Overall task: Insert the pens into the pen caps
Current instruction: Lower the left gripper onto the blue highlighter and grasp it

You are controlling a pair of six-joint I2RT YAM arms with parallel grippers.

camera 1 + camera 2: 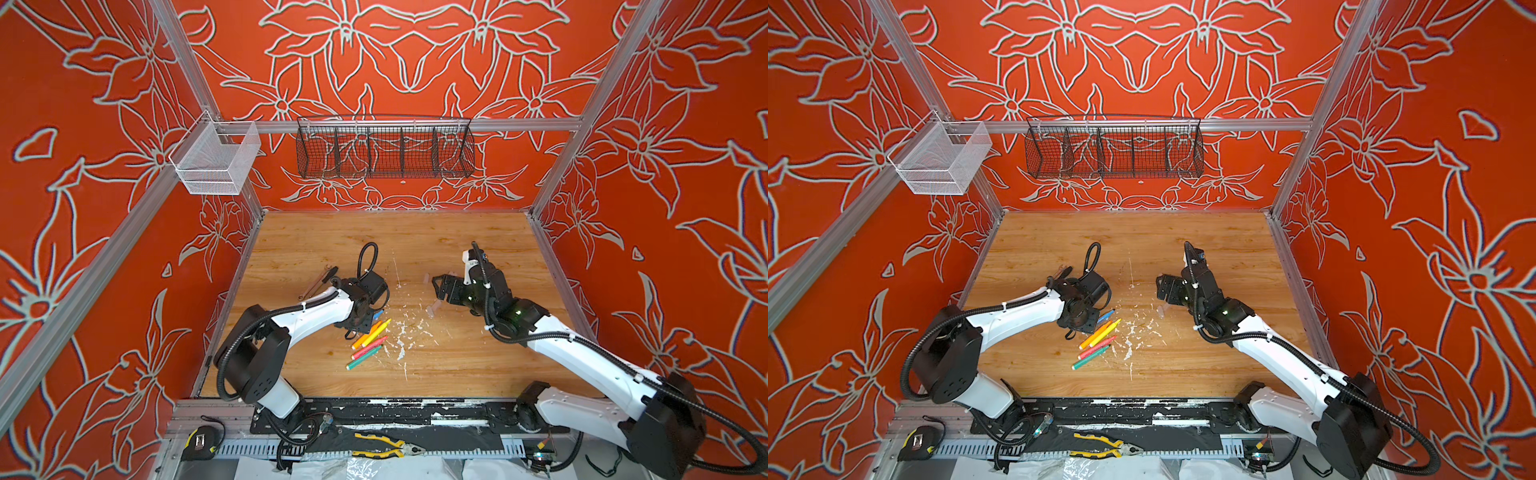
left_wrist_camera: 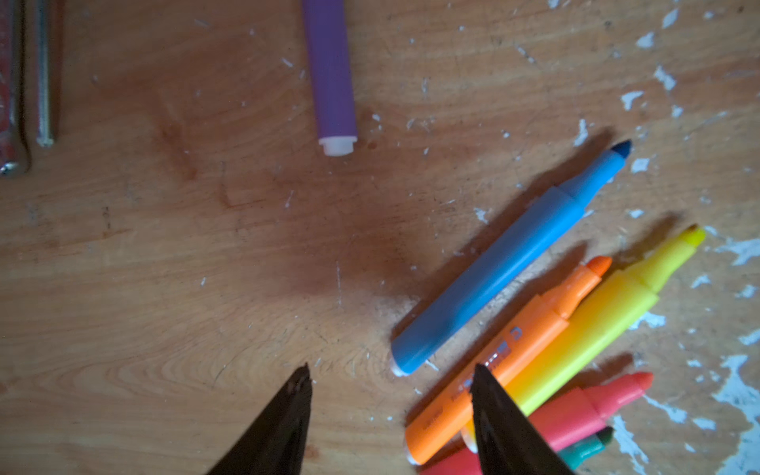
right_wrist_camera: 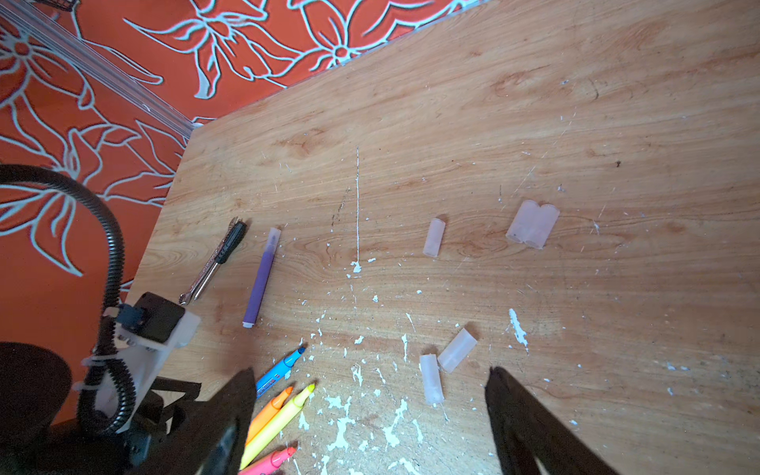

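Observation:
I will next move my left gripper down and outward to straddle the blue pen's mid-barrel (image 1: 1101, 319) (image 2: 484, 279), which lies below and outward, at its gap from the orange pen.
Five pens lie fanned side by side in the left wrist view: blue (image 2: 506, 263), orange (image 2: 514, 349), yellow (image 2: 596, 320), pink-red (image 2: 584, 407) and green (image 2: 588, 446). The purple pen (image 2: 331, 74) lies apart from them. My left gripper (image 2: 391, 370) hangs open over the table by the blue pen's back end, holding nothing. One of its fingers overlaps the orange and yellow pens. Several clear pen caps lie loose on the table: two near my right gripper (image 3: 432, 378) (image 3: 456, 349), one farther out (image 3: 434, 237) and a touching pair (image 3: 532, 224). My right gripper (image 3: 370, 372) is open and empty.
A metal tool with a black handle (image 1: 318, 282) lies beyond the left gripper. White paint flecks (image 1: 401, 336) dot the table's middle. A black wire basket (image 1: 384, 151) and a white mesh basket (image 1: 216, 160) hang on the rear rails. Pliers (image 1: 386, 446) and a tape measure (image 1: 199, 440) lie in front of the table.

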